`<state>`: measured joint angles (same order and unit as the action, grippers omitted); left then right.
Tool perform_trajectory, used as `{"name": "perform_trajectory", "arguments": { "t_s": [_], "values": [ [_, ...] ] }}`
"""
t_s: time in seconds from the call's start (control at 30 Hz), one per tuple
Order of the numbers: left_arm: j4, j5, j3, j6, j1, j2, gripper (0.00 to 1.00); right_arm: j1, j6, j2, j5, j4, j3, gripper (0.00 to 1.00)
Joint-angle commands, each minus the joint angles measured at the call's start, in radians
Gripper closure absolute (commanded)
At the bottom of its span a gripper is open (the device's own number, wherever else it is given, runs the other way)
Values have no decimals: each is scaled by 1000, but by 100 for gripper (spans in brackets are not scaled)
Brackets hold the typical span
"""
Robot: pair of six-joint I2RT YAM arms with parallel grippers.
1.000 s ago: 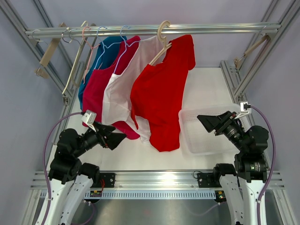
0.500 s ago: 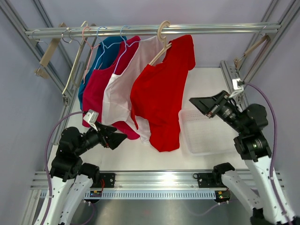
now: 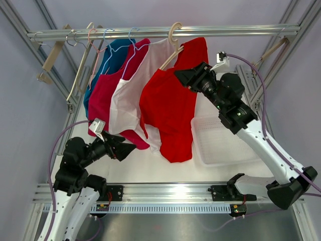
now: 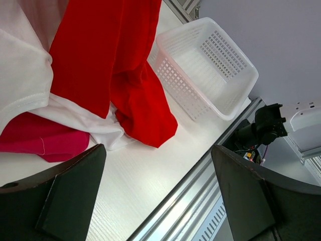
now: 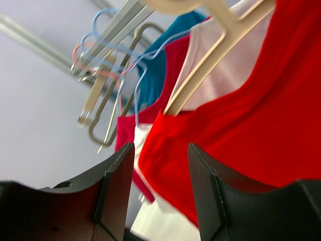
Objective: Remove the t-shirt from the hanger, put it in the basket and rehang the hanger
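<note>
I will raise my left gripper outward and close it below the hook around the cream hanger's near arm (image 3: 170,59), bare above the red neckline.
A red t-shirt (image 3: 170,108) hangs on a cream hanger (image 3: 174,44) from the top rail (image 3: 160,32), rightmost of several garments. My right gripper (image 3: 181,76) is open, raised beside the shirt's upper right part, just below the hanger's arm. In the right wrist view the red shirt (image 5: 251,115) and the hanger (image 5: 210,55) fill the space ahead of the open fingers (image 5: 118,188). My left gripper (image 3: 128,148) is open and empty, low near the table by the garments' hems. The left wrist view shows the red hem (image 4: 145,115).
A white shirt (image 3: 128,103), a crimson shirt (image 3: 103,95) and a teal shirt (image 3: 108,57) hang left of the red one, with empty hangers (image 3: 80,55) further left. A white basket (image 3: 220,143) sits on the table at right, also in the left wrist view (image 4: 205,65).
My right arm has risen from over the basket and swung left up to the red shirt's shoulder. The left arm has barely moved.
</note>
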<state>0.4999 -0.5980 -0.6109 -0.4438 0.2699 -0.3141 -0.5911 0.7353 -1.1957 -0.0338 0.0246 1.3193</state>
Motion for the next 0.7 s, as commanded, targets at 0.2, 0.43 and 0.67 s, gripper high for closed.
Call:
{"name": "perform_trajectory", "arguments": {
  "t_s": [0.2, 0.43, 0.67],
  "values": [
    [-38, -22, 5, -9, 3, 33, 8, -15, 81, -166, 181, -104, 175, 44],
    [-40, 7, -9, -6, 2, 37, 9, -16, 90, -144, 181, -100, 138, 45],
    [-95, 10, -339, -24, 3, -178, 19, -16, -19, -2, 111, 26, 64, 47]
  ]
}}
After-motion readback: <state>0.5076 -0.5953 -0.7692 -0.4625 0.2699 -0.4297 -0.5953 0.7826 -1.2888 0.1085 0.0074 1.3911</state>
